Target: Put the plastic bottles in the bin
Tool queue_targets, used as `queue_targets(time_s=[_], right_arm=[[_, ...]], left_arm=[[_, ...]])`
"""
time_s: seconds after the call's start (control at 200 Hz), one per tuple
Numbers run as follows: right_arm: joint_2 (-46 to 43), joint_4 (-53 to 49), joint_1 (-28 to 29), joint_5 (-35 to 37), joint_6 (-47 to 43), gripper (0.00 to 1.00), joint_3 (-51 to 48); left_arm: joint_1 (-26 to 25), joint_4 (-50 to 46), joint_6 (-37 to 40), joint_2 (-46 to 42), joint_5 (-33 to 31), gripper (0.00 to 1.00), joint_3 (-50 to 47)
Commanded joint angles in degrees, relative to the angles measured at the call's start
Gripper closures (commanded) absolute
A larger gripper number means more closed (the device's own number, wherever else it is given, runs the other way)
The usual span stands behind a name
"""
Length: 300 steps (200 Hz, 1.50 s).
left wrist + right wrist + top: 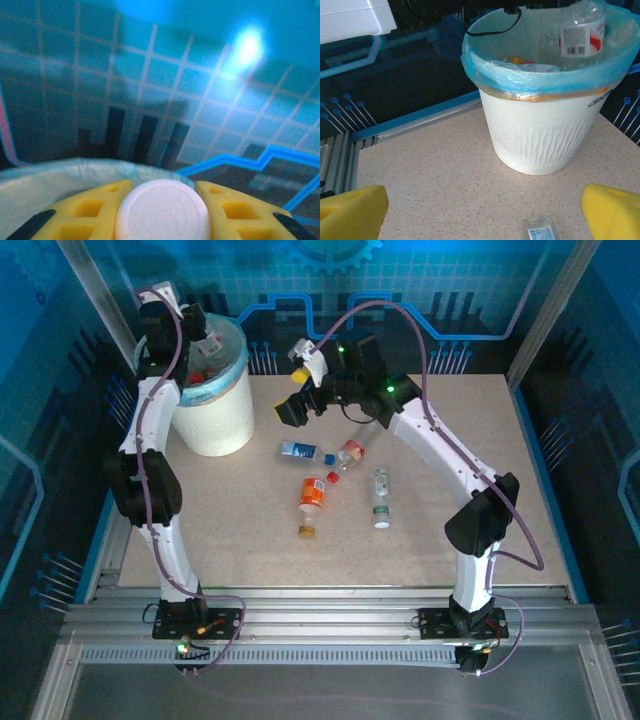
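Observation:
I should next tip my left gripper downward over the bin's opening and spread its fingers to let go of the clear bottle, as it already hangs within the bag-lined rim.
The cream-white bin (215,410), lined with a pale blue bag, stands at the table's back left. My left gripper (200,335) hangs over its opening, shut on a clear bottle with a red-and-white label (582,31). The bottle's white cap (162,212) sits between the yellow fingers (95,207). Several plastic bottles lie mid-table: a blue-labelled one (299,450), a red-labelled one (349,452), an orange one (311,496) and a green-labelled one (381,496). My right gripper (298,408) hovers open just behind them, its fingers (612,212) wide apart above the blue-labelled bottle (540,232).
More bottles lie inside the bin (545,130). Blue-lit walls enclose the table at the back and sides. A raised blue-edged rail (415,122) runs along the table's left side beside the bin. Bare tabletop (450,420) lies to the right of the bottles.

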Motion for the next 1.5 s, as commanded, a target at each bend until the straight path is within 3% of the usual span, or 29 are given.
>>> queue_targets(time_s=[0.0, 0.435, 0.635, 0.695, 0.78, 0.825, 1.01, 1.266, 1.496], right_arm=[[0.96, -0.01, 0.6, -1.52, -0.1, 0.0, 0.94], [2.74, -1.18, 0.59, -2.5, 0.69, 0.0, 2.26], [8.53, -8.15, 0.7, -3.98, 2.17, 0.0, 12.08], [10.91, -10.85, 0.67, -4.65, 2.71, 0.0, 16.05], [13.11, -13.02, 0.87, -5.14, 3.56, 0.0, 20.03], [13.64, -13.21, 0.96, -5.26, 4.01, 0.0, 20.86], [14.23, -13.22, 1.47, -5.48, 4.13, 0.0, 21.66], [14.96, -14.42, 2.17, -5.2, 3.95, 0.0, 23.07], [15.4, -15.4, 2.43, -4.62, 3.55, 0.0, 24.14]], left_arm=[[-1.39, -3.27, 5.23, 1.45, 3.06, 1.0, -2.09], [-1.86, -13.33, 8.7, 3.55, 2.75, 0.97, -1.99], [-1.09, -16.62, 4.47, 4.44, 4.26, 0.93, -1.62], [-0.48, -17.7, 2.65, 4.19, 5.82, 0.87, -1.0], [0.22, -18.29, 0.98, 3.34, 7.66, 0.61, 0.1], [0.41, -18.39, 0.4, 2.57, 7.77, 0.52, 0.64], [0.85, -20.5, -0.7, 0.24, 7.07, 0.41, 6.1], [0.87, -21.17, -1.3, -0.95, 5.03, 0.41, 10.31], [1.04, -24.53, -1.42, 2.0, 3.65, 0.5, 15.35]])
